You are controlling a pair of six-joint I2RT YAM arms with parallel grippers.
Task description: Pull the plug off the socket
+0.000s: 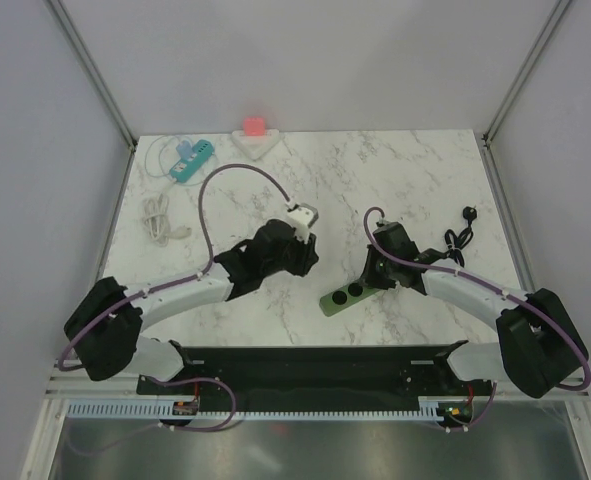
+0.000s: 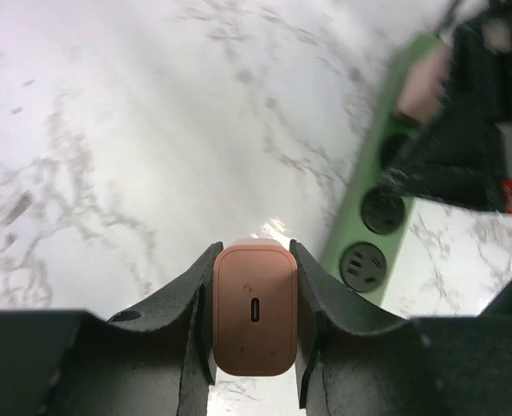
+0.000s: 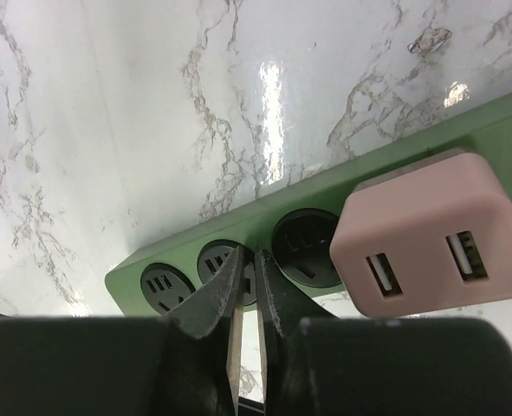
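Note:
The plug should go onto the open marble, outward, to the left in the top view and down, and my left gripper will release it there because that spot is empty.
My left gripper [image 2: 254, 260] is shut on a salmon-pink charger plug [image 2: 256, 308] with one small port on its face, and holds it above the marble, apart from the green power strip [image 2: 372, 234]. In the top view the left gripper [image 1: 305, 243] is left of the strip [image 1: 341, 298]; the held plug is hidden there. My right gripper [image 3: 247, 260] is shut, its tips on the strip's [image 3: 195, 260] face between sockets. A second pink plug [image 3: 433, 234] with two ports sits in the strip beside the right gripper [image 1: 370, 272].
A teal power strip [image 1: 193, 160] with a white cable lies at the back left, with a white cable coil [image 1: 158, 218] nearer. A red block on a white holder [image 1: 255, 130] stands at the back. A black cable [image 1: 460, 237] lies at the right.

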